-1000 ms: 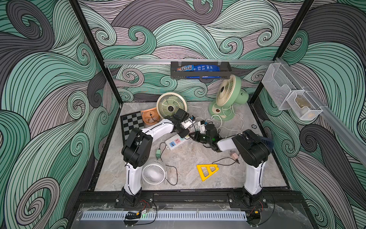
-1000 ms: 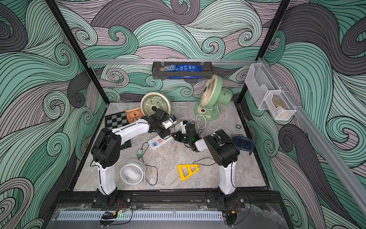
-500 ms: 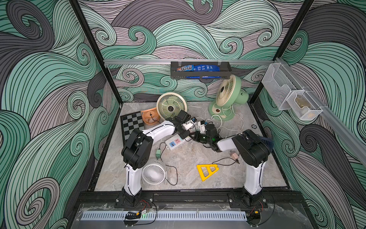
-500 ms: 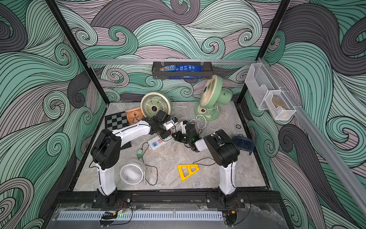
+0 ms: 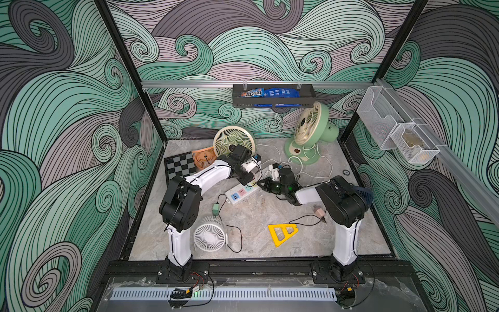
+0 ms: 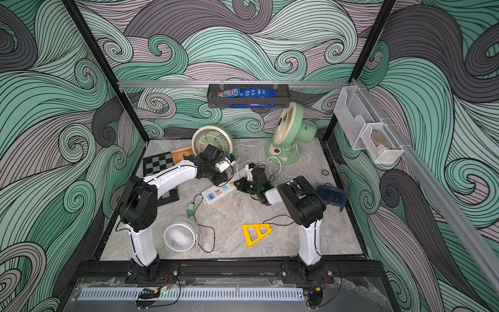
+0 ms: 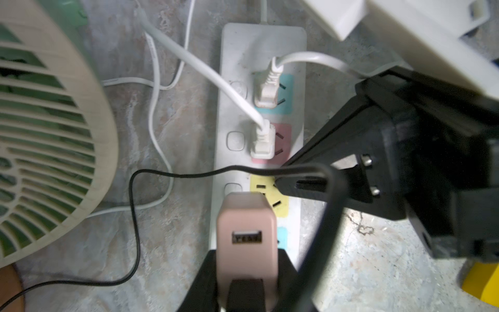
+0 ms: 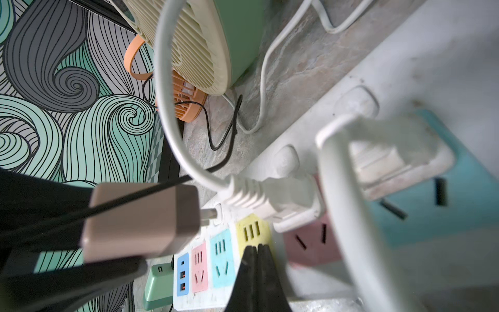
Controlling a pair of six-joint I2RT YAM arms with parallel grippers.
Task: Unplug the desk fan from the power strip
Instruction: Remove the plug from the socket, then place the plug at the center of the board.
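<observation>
The adapter's prong is already bare. I should next swing my left gripper toward the chessboard and down, and let go of the adapter on the open tabletop below the gripper.
The power strip (image 5: 241,192) (image 6: 218,192) lies mid-table, white with pastel sockets (image 7: 259,43) (image 8: 405,67). My left gripper (image 5: 248,178) (image 6: 224,177) (image 7: 247,259) is shut on a pink USB adapter (image 7: 247,221) (image 8: 140,218), held just off the strip with its prong bare. A thin black cord (image 7: 132,205) drapes past it. My right gripper (image 5: 260,183) (image 7: 280,186) (image 8: 255,251) is shut, its tip pressing the strip at the yellow socket. Two white plugs (image 7: 266,91) (image 7: 262,146) sit in the blue and pink sockets. A cream desk fan (image 5: 233,140) and a green one (image 5: 310,129) stand behind.
An orange fan (image 5: 204,158) and a chessboard (image 5: 179,166) lie at the back left. A white fan (image 5: 209,236), a green adapter (image 5: 215,209), a yellow triangle (image 5: 282,232) and another pink adapter (image 5: 320,213) lie nearer the front. White cords loop between the strip and the fans.
My left gripper has shifted slightly with the pink adapter in it. The right gripper stays pressed on the strip.
</observation>
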